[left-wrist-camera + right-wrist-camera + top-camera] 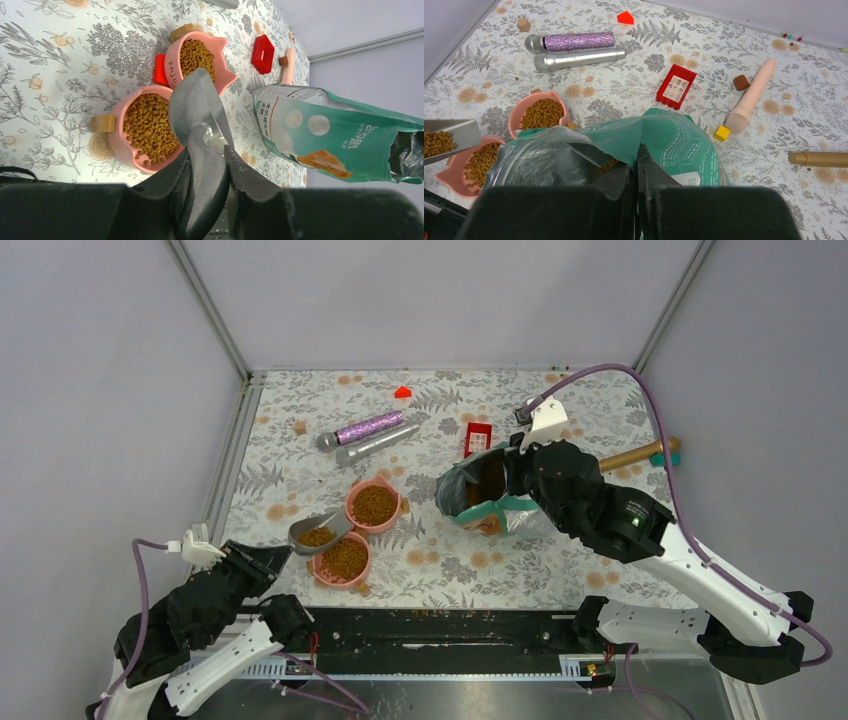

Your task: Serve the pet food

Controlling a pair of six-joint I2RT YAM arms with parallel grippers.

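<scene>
Next, my left gripper will empty the scoop point(318, 532) over the bowls, then shift right in the top view and down to release it on the bare tabletop beside the pouch.
Two pink bowls hold brown kibble: a near one point(343, 559) point(145, 127) and a far one point(373, 505) point(197, 57). My left gripper point(262, 558) point(207, 167) is shut on the handle of a grey scoop point(318, 532) point(197, 107), which holds kibble just above the near bowl's left rim. My right gripper point(520, 472) point(636, 165) is shut on the open edge of the teal-green and silver pouch point(480, 495) point(664, 140), mouth turned up and left, kibble showing inside. The pouch also shows in the left wrist view point(340, 135).
Two microphones, glitter purple point(365, 428) and silver point(378, 443), lie at the back. A red box point(478, 438), a red block point(403, 392), a gold rod point(640, 454) and small blocks lie scattered.
</scene>
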